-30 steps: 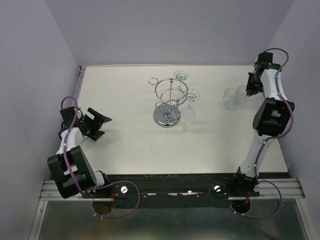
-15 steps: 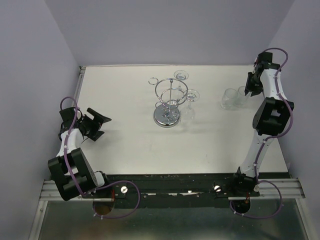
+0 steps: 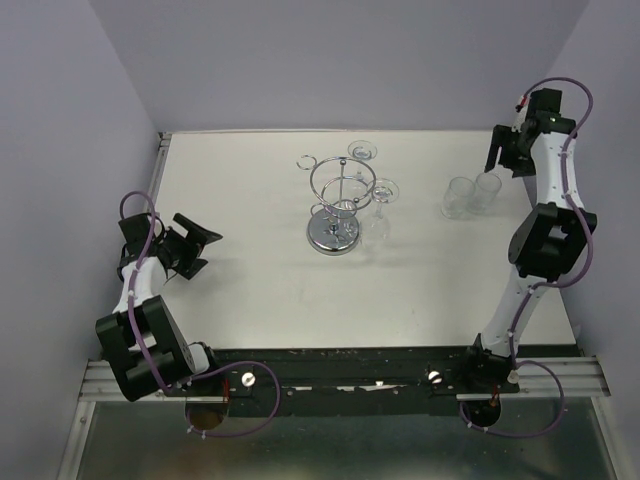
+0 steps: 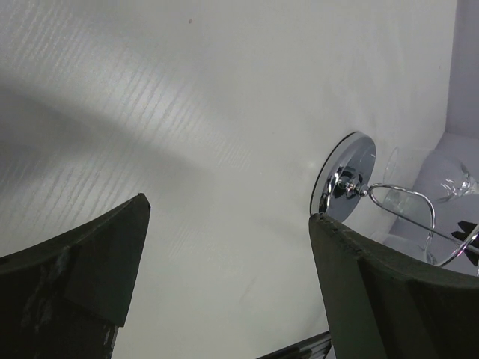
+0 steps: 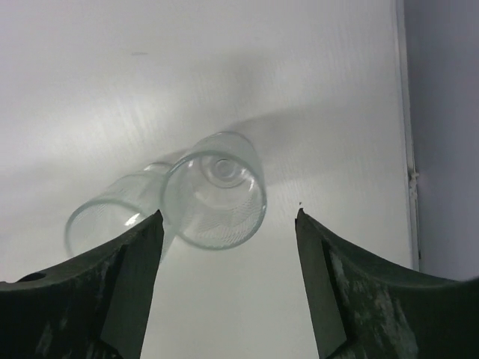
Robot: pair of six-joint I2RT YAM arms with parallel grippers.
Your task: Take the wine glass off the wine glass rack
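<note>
My right gripper needs to move back and to the left in the top view next and turn onto the stem of the nearer hanging glass (image 3: 379, 209), because the glass hangs outside the rack's ring.
The chrome wine glass rack (image 3: 335, 205) stands mid-table on its round mirrored base (image 4: 346, 176). Two wine glasses hang from its ring, one at the back (image 3: 363, 151) and one on the right (image 3: 382, 200). Two more clear glasses (image 3: 459, 197) (image 3: 487, 184) stand side by side on the table at the right; the right wrist view shows them from above (image 5: 215, 191) (image 5: 112, 213). My right gripper (image 3: 503, 154) (image 5: 228, 215) is open, above and just behind them, holding nothing. At the left, my left gripper (image 3: 203, 252) (image 4: 228, 209) hangs wide open and empty over bare table.
Lilac walls close in the white table (image 3: 250, 290) at the back and both sides. Its right edge (image 5: 406, 134) runs close to the standing glasses. The arm bases sit on the black rail (image 3: 340, 380) at the near edge.
My right gripper has gone from shut to open and pulled back and up from the nearer standing glass, which stays on the table. The left arm has barely moved.
</note>
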